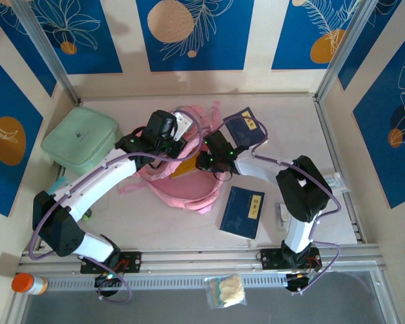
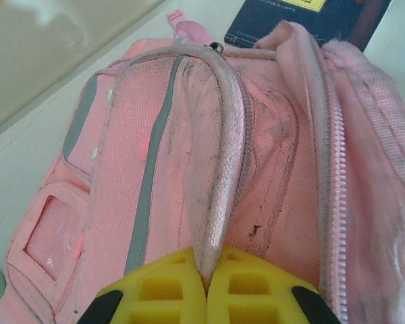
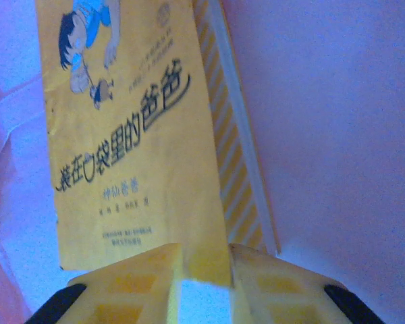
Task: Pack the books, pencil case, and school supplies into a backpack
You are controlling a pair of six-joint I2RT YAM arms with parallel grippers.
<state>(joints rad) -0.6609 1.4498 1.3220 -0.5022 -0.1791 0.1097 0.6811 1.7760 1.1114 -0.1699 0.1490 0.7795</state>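
I should next bring the backpack's piped rim in my left gripper down and back over the yellow booklet inside the backpack's opening and let go.
The pink backpack (image 1: 182, 189) lies mid-table with its mouth held up. My left gripper (image 2: 208, 283) is shut on the piped rim of the opening (image 2: 219, 169); from above it (image 1: 177, 129) sits at the backpack's far edge. My right gripper (image 3: 206, 270) reaches inside the bag, fingers apart, with the lower corner of the yellow booklet (image 3: 128, 135) lying in the gap, cover towards the camera. In the overhead view the right gripper (image 1: 206, 160) is next to a yellow patch (image 1: 185, 167). Two navy books lie right of the bag, one farther back, the other nearer the front.
A mint green pouch (image 1: 79, 140) sits at the left. A small white item (image 1: 283, 212) lies right of the near book. An orange-capped bottle (image 1: 28, 283) and a clear bag (image 1: 226, 291) rest on the front rail. Walls surround the table.
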